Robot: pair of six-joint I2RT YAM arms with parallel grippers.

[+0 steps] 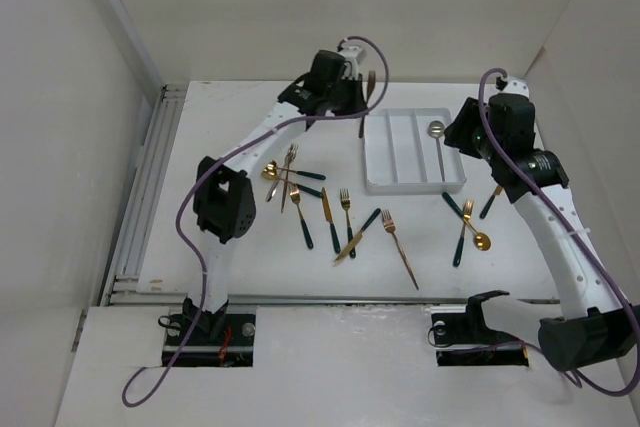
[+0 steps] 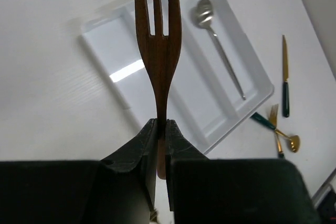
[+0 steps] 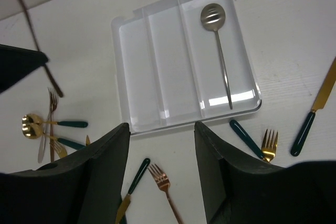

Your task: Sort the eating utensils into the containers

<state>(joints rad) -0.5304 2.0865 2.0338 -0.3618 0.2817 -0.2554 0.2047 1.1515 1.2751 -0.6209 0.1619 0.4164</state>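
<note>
The section of the tray farthest from the spoon [image 2: 131, 83] is empty, so I will move my left gripper down and to the right in the top view to that section and release.
My left gripper [image 1: 356, 87] is shut on the handle of a dark copper-coloured fork [image 2: 157, 51], tines pointing away, held in the air above the left side of the white three-compartment tray [image 2: 118, 48]. The fork also shows in the top view [image 1: 366, 99] at the tray's far left corner. A silver spoon [image 1: 438, 144] lies in the tray's right compartment; the other two compartments are bare. My right gripper [image 3: 161, 135] is open and empty, at the tray's right edge, beside its far half in the top view [image 1: 478, 137].
Loose utensils lie in front of the tray: a cluster of forks, two gold spoons and knives at the left [image 1: 295, 187], a gold fork [image 1: 346, 209], a rose-gold fork [image 1: 400, 247], and several green-handled pieces at the right [image 1: 468, 222]. White walls stand close on three sides.
</note>
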